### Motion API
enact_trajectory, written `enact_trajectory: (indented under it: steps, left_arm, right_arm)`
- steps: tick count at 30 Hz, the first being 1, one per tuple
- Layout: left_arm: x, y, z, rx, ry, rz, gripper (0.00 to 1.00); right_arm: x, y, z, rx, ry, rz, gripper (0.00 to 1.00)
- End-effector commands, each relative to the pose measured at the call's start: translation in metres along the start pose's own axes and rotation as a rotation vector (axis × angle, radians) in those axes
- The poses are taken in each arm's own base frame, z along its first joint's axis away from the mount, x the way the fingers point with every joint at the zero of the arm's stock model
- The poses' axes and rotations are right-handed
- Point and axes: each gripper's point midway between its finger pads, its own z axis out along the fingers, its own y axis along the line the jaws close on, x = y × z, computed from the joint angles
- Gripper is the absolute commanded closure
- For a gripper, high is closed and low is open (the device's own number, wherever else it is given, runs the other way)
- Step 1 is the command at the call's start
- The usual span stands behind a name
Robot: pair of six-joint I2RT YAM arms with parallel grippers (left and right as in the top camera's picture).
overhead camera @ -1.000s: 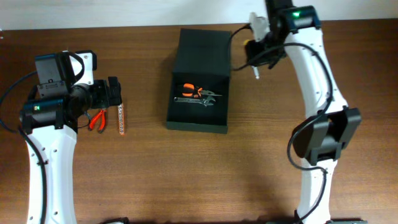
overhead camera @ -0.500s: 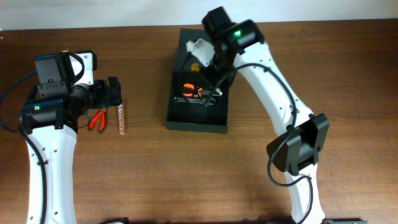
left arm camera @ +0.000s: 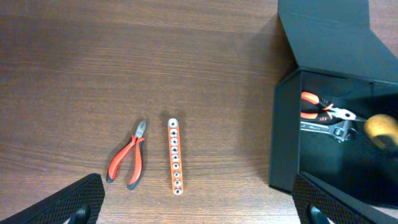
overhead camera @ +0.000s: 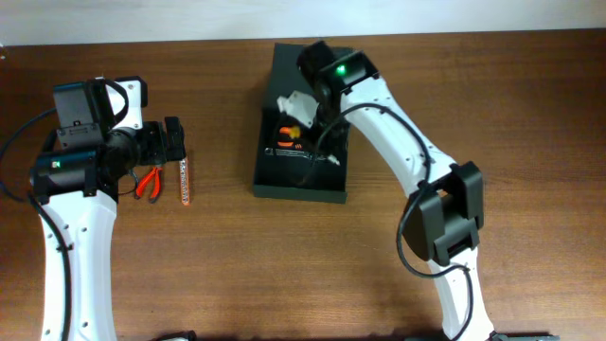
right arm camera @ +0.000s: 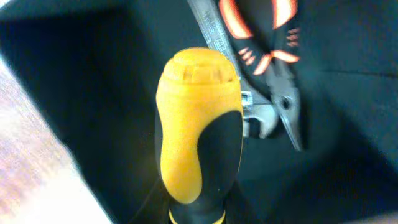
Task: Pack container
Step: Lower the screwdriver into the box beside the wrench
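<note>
The right gripper turns, lowers and comes back over the container's bare bottom beside the wrench (overhead camera: 287, 152) next, since the pliers (overhead camera: 287, 144) and wrench lie in the container's far part.
The dark container (overhead camera: 298, 189) stands open at the table's middle, its lid (overhead camera: 289, 59) lying flat behind it; it also shows in the left wrist view (left arm camera: 285, 143). Inside lie orange-handled pliers (overhead camera: 287, 133) and a steel wrench (overhead camera: 284, 152); both show in the right wrist view, the pliers (right arm camera: 283, 56) right of the wrench (right arm camera: 261, 121). My right gripper (overhead camera: 305, 106) hangs over the container's inside, shut on a yellow-and-black screwdriver (right arm camera: 198, 124). My left gripper (overhead camera: 175, 142) is open and empty at the left, above the table (left arm camera: 199, 205).
Red-handled pliers (overhead camera: 148, 182) and an orange bit strip (overhead camera: 186, 180) lie on the wood table by the left gripper; both show in the left wrist view, the pliers (left arm camera: 129, 163) left of the strip (left arm camera: 175, 155). The right arm crosses the container's right side.
My right arm has swung from the table's back right to over the open container, carrying the screwdriver. The left arm has not moved.
</note>
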Motion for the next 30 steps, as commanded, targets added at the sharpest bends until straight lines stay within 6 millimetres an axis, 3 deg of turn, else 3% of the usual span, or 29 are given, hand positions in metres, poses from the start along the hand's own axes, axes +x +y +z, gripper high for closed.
enact_trajectory:
  steps: [1,7,13,23,30]
  left_arm:
    - [-0.008,0.002,-0.004,-0.009,-0.020,0.019,0.01]
    - [-0.008,0.002,-0.004,-0.009,-0.020,0.019,0.01]
    - [-0.008,0.002,-0.004,-0.009,-0.020,0.019,0.01]
    - [-0.008,0.002,-0.004,-0.009,-0.020,0.019,0.01]
    - [-0.008,0.002,-0.004,-0.009,-0.020,0.019,0.01]
  right_arm:
    - [0.005,0.017,0.021,-0.047,0.037,-0.062,0.91]
    - [0.022,0.036,0.048,-0.093,0.104,-0.174,0.91]
    - [0.026,0.047,0.057,-0.113,0.124,-0.321,0.91]
    - [0.002,0.033,0.065,-0.048,0.038,-0.380,0.91]
    - [0.005,0.029,0.086,-0.057,0.060,-0.375,0.85]
